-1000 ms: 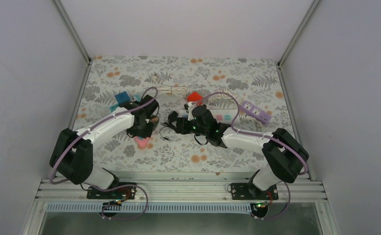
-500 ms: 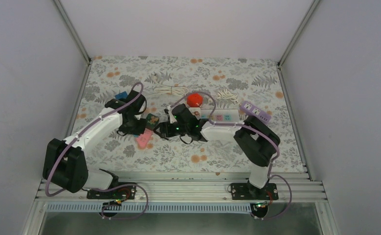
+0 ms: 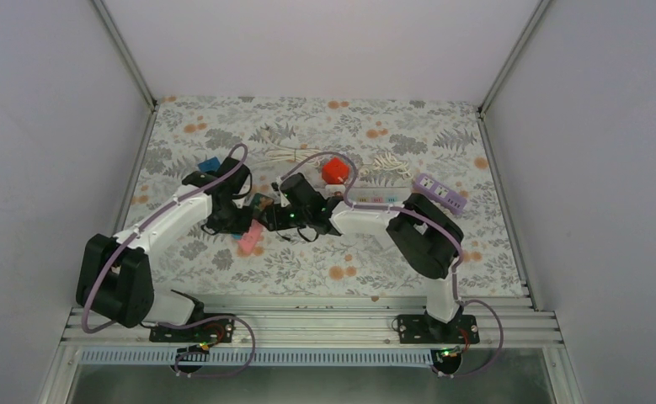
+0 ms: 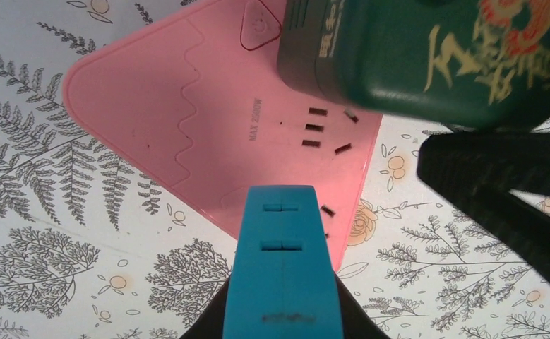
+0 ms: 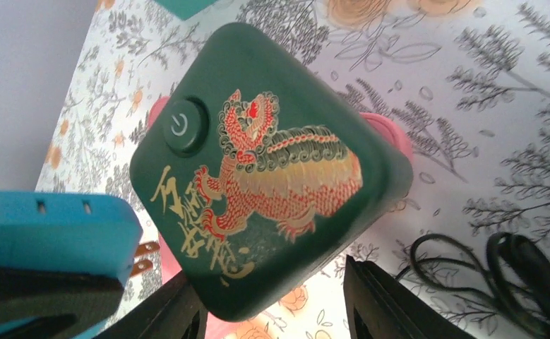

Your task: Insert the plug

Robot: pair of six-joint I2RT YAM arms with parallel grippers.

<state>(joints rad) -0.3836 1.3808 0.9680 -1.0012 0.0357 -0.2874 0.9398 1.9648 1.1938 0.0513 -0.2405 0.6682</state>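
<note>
My left gripper shifts to its right in the top view next, lowers and releases the plug, since the pink power strip's near slots lie free below it there.
My left gripper (image 4: 282,332) is shut on a blue plug (image 4: 282,268) and holds it just above the near end of the pink power strip (image 4: 187,120). The plug's copper prongs (image 5: 141,258) show in the right wrist view, pointing at the pink strip. A dark green block with a dragon print (image 5: 258,176) sits on the strip's far end (image 4: 427,56). My right gripper (image 5: 286,311) is open, its fingers either side of the green block with a gap on the right. From above, both grippers meet over the pink strip (image 3: 248,242).
A red cube (image 3: 334,169), a white power strip (image 3: 375,199) and a purple power strip (image 3: 440,193) lie to the right. A coiled white cable (image 3: 290,154) is behind, a blue block (image 3: 209,163) on the left, and black cable (image 5: 512,268) beside the right gripper.
My right arm has swung left across the table and brought its gripper to the green block. My left gripper shifted slightly left and now hovers over the pink strip.
</note>
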